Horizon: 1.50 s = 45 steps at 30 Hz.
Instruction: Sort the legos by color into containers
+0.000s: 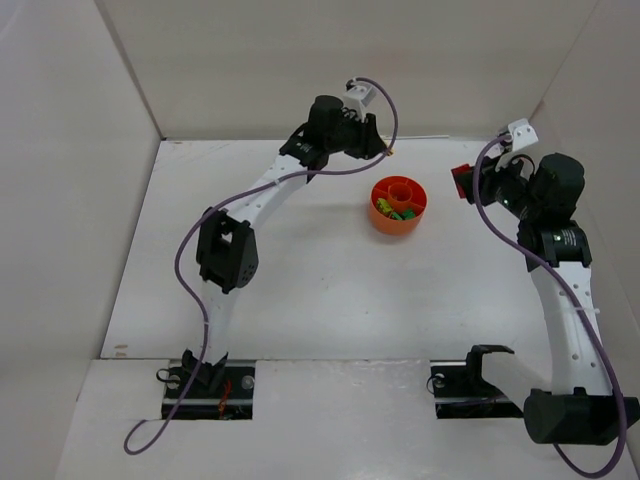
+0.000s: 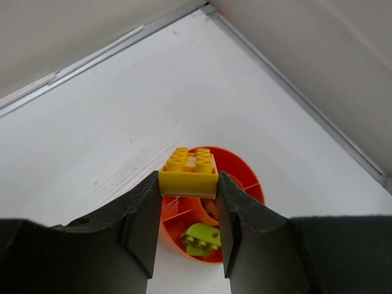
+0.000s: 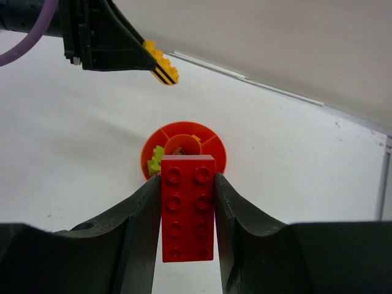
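Observation:
I should move the yellow brick down with my left gripper next. Then I should let go of it in the bowl's section beside the lime-yellow brick.
The orange divided bowl stands right of the table's centre and holds lime-yellow and green bricks. My left gripper hovers just behind the bowl, shut on a yellow brick. Under that brick, the left wrist view shows the bowl with a lime-yellow brick in one compartment. My right gripper is to the right of the bowl, shut on a red brick. In the right wrist view the bowl lies ahead of the red brick, with the yellow brick above it.
White walls enclose the table on the left, back and right. The back wall is close behind the left gripper. The right wall is close to the right arm. Both arm bases sit at the near edge.

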{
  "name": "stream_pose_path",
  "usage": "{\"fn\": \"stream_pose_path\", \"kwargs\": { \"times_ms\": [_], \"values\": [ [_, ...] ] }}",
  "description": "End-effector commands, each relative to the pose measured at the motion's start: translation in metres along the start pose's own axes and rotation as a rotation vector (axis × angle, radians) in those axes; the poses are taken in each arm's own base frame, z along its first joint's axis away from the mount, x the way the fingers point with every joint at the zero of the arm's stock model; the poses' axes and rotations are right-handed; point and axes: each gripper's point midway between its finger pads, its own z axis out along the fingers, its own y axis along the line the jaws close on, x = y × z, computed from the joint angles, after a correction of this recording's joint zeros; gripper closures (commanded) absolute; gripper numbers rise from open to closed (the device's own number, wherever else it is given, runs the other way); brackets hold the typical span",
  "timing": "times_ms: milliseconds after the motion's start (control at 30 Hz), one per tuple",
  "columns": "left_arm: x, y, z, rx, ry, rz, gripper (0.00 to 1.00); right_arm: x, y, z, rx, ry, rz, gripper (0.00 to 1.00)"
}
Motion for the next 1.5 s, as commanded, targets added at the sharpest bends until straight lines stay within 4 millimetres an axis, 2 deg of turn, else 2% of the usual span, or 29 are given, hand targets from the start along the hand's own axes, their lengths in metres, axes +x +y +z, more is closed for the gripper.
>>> {"fn": "stream_pose_path", "kwargs": {
  "times_ms": [0,67,267,333,367,467,533,567,667,733,833,933,1067,1100,1167,1267,1300,1333,1467],
  "values": [
    [0.003,0.022,0.004,-0.117,0.03,-0.004,1.0,0.007,-0.022,-0.007,0.126,0.031,-0.017,1.0],
    [0.0,0.026,0.007,-0.134,0.014,-0.013,1.0,0.01,-0.025,-0.008,0.143,0.045,-0.025,1.0],
    [0.023,0.045,0.033,-0.167,0.025,-0.107,1.0,0.017,-0.032,-0.009,0.175,0.081,-0.03,1.0],
    [0.024,0.045,0.038,-0.152,0.017,-0.118,1.0,0.022,-0.034,-0.009,0.189,0.095,-0.025,1.0],
    [0.031,0.045,0.042,-0.141,0.03,-0.144,1.0,0.025,-0.034,-0.01,0.188,0.104,-0.021,1.0],
    [0.026,0.042,0.044,-0.125,0.014,-0.153,1.0,0.029,-0.036,-0.01,0.197,0.115,-0.027,1.0],
    [0.031,0.04,0.047,-0.114,0.024,-0.192,1.0,0.029,-0.036,-0.01,0.197,0.115,-0.027,1.0],
    [0.031,0.032,0.049,-0.091,0.024,-0.187,1.0,0.029,-0.036,-0.01,0.197,0.115,-0.027,1.0],
    [0.036,0.028,0.049,-0.073,0.039,-0.213,1.0,0.027,-0.036,-0.009,0.198,0.107,-0.03,1.0],
    [0.038,0.026,0.047,-0.067,0.051,-0.218,1.0,0.034,-0.036,-0.006,0.187,0.122,-0.023,1.0],
    [0.031,0.018,0.043,-0.065,0.044,-0.212,1.0,0.037,-0.036,-0.005,0.186,0.124,-0.022,1.0],
    [0.036,0.018,0.042,-0.072,0.063,-0.22,1.0,0.036,-0.034,-0.005,0.177,0.122,-0.022,1.0],
    [0.057,0.012,0.044,-0.082,0.119,-0.234,1.0,0.036,-0.031,-0.004,0.158,0.119,-0.021,1.0],
    [0.056,0.014,0.044,-0.09,0.117,-0.224,1.0,0.036,-0.031,-0.004,0.158,0.119,-0.021,1.0],
    [0.07,0.018,0.044,-0.1,0.144,-0.235,1.0,0.036,-0.029,-0.003,0.147,0.118,-0.02,1.0],
    [0.068,0.015,0.039,-0.1,0.144,-0.235,1.0,0.036,-0.029,-0.003,0.147,0.118,-0.02,0.99],
    [0.076,0.012,0.041,-0.105,0.159,-0.236,1.0,0.036,-0.029,-0.003,0.147,0.118,-0.02,0.99],
    [0.071,0.012,0.039,-0.116,0.147,-0.231,1.0,0.036,-0.029,-0.003,0.147,0.118,-0.02,0.99],
    [0.083,0.013,0.039,-0.168,0.18,-0.224,1.0,0.035,-0.028,-0.003,0.138,0.116,-0.02,0.99]
  ]
}}
